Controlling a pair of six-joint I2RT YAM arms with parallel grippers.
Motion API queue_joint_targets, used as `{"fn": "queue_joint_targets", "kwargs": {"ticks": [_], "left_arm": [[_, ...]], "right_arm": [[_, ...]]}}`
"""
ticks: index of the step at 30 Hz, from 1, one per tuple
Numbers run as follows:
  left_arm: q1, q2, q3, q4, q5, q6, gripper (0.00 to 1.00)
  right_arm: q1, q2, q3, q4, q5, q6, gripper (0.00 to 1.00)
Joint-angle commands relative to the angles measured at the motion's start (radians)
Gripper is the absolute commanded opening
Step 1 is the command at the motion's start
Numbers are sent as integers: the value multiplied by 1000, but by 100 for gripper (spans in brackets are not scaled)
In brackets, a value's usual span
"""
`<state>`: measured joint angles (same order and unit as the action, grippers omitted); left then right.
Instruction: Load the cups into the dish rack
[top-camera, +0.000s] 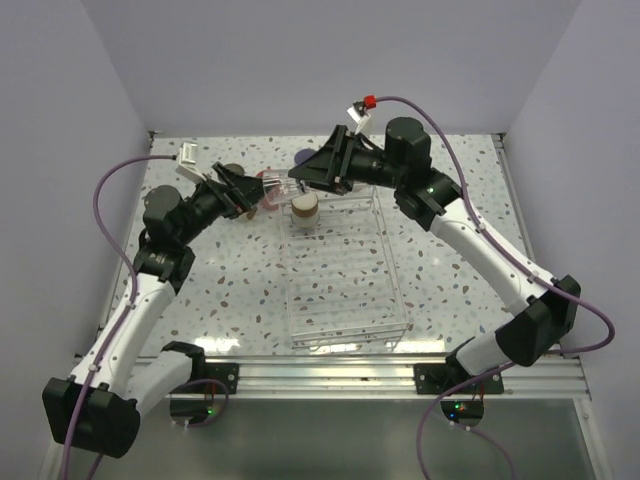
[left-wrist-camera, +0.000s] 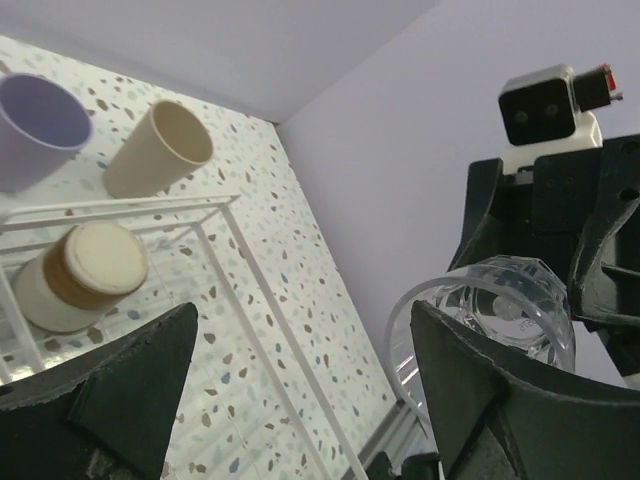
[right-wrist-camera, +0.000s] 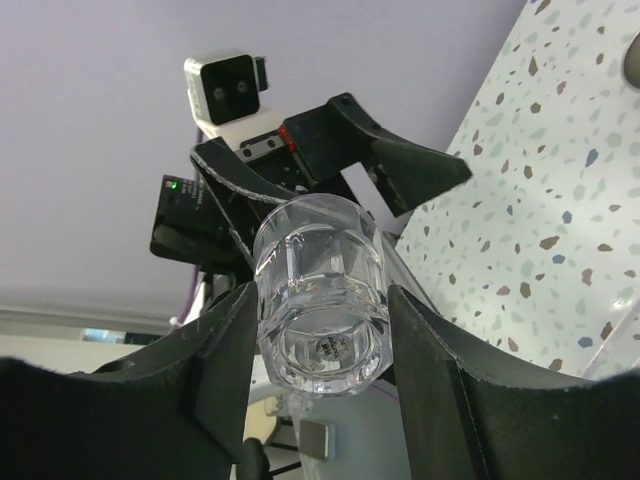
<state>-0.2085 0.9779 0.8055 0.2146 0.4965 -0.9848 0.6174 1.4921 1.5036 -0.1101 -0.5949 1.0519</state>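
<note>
I should tip the fingers of my right gripper downward next, lower the clear cup onto the empty wires (top-camera: 346, 211) beside the white cup with the brown band and release it there, because those wires are below.
My right gripper (right-wrist-camera: 322, 300) is shut on the tiny clear cup (right-wrist-camera: 320, 300) and holds it in the air over the far left corner of the dish rack (top-camera: 392, 262). In the top view the clear cup (top-camera: 280, 187) sits between the two grippers. My left gripper (left-wrist-camera: 300, 320) is open, with the clear cup's rim (left-wrist-camera: 490, 320) just beside its right finger. A brown-grey cup with a cream base (top-camera: 304, 208) stands upside down in the rack's far end. A lavender cup (left-wrist-camera: 35, 125) and a beige cup (left-wrist-camera: 160, 145) stand upright on the table beyond the rack.
A coral-red cup (top-camera: 266, 196) shows partly under my left gripper (top-camera: 252, 195). A dark cup (top-camera: 230, 168) stands near the back wall at the left. The rack's wire rim (left-wrist-camera: 230, 210) runs under the left gripper. Walls close in the table at the back and on both sides.
</note>
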Motion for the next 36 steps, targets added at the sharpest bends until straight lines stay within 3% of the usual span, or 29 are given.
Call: {"fn": "queue_joint_targets", "kwargs": {"ticks": [1, 6, 10, 16, 22, 30, 36], "left_arm": [[24, -39, 69, -213, -130, 132, 91], [27, -58, 107, -386, -217, 202, 91], [27, -70, 150, -487, -277, 274, 91], [27, -58, 248, -688, -410, 415, 91], [29, -65, 267, -791, -463, 463, 91], [27, -102, 287, -882, -493, 492, 91], [27, -131, 281, -923, -546, 502, 91]], "right_arm": [[-45, -55, 46, -56, -9, -56, 0], [-149, -79, 20, -92, -20, -62, 0], [-197, -67, 117, -331, 41, -240, 0], [-189, 78, 369, -721, 315, -541, 0], [-105, 245, 512, -930, 647, -710, 0], [-77, 399, 507, -913, 748, -727, 0], [-61, 563, 632, -947, 797, -730, 0]]}}
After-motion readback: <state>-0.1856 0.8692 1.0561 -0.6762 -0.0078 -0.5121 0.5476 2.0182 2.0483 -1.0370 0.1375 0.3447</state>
